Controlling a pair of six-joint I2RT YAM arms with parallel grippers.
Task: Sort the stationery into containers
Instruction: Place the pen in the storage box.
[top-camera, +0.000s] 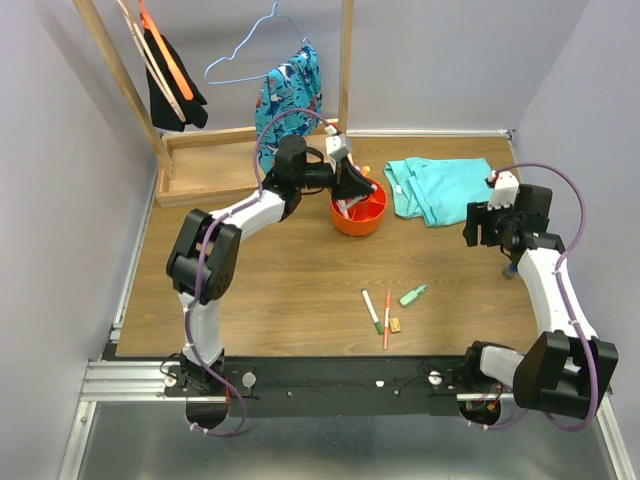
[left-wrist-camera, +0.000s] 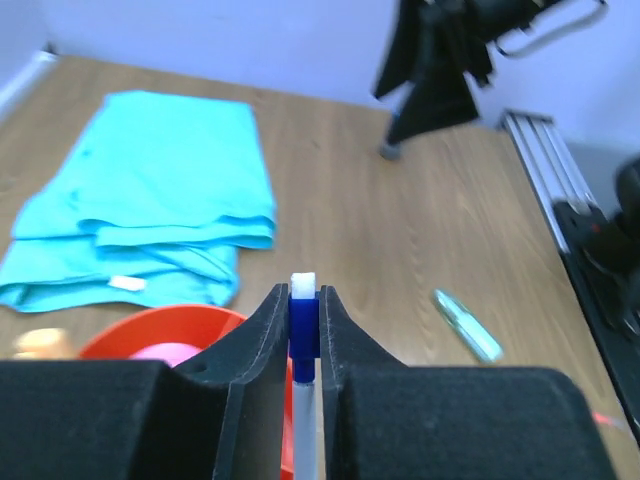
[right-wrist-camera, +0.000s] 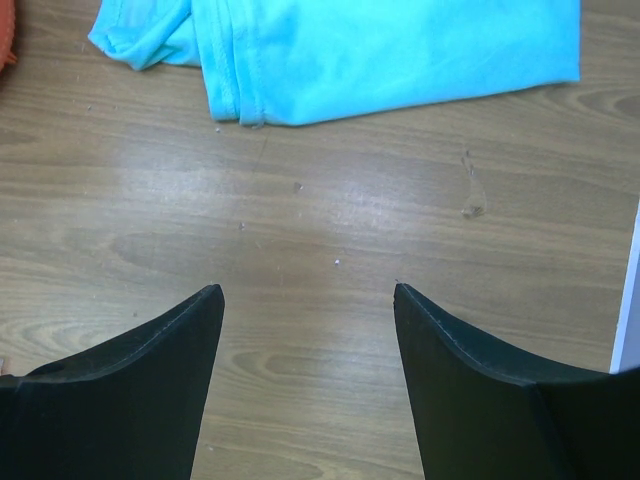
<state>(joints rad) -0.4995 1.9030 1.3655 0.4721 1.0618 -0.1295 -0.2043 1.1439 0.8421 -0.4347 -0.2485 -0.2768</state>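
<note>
I will lower and tilt my left gripper next and shift it toward the bowl's edge by the wooden rack.
My left gripper (left-wrist-camera: 303, 296) is shut on a thin white pen with a blue cap (left-wrist-camera: 303, 322), held upright between its fingers. It hovers over the back part of the orange-red bowl (top-camera: 362, 218), which holds something pink (left-wrist-camera: 166, 352) among other items. On the table lie a green-capped pen (top-camera: 372, 311), an orange pen (top-camera: 387, 322), a tan eraser (top-camera: 396, 324) and a green highlighter (top-camera: 412, 295), the last also seen as the green highlighter (left-wrist-camera: 467, 325) in the left wrist view. My right gripper (right-wrist-camera: 308, 290) stands open over bare wood at the right.
A folded teal cloth (top-camera: 438, 188) lies right of the bowl, and its edge (right-wrist-camera: 380, 50) shows ahead of the right gripper. A wooden rack base (top-camera: 205, 165) with hanging clothes stands at the back left. Purple walls close in both sides.
</note>
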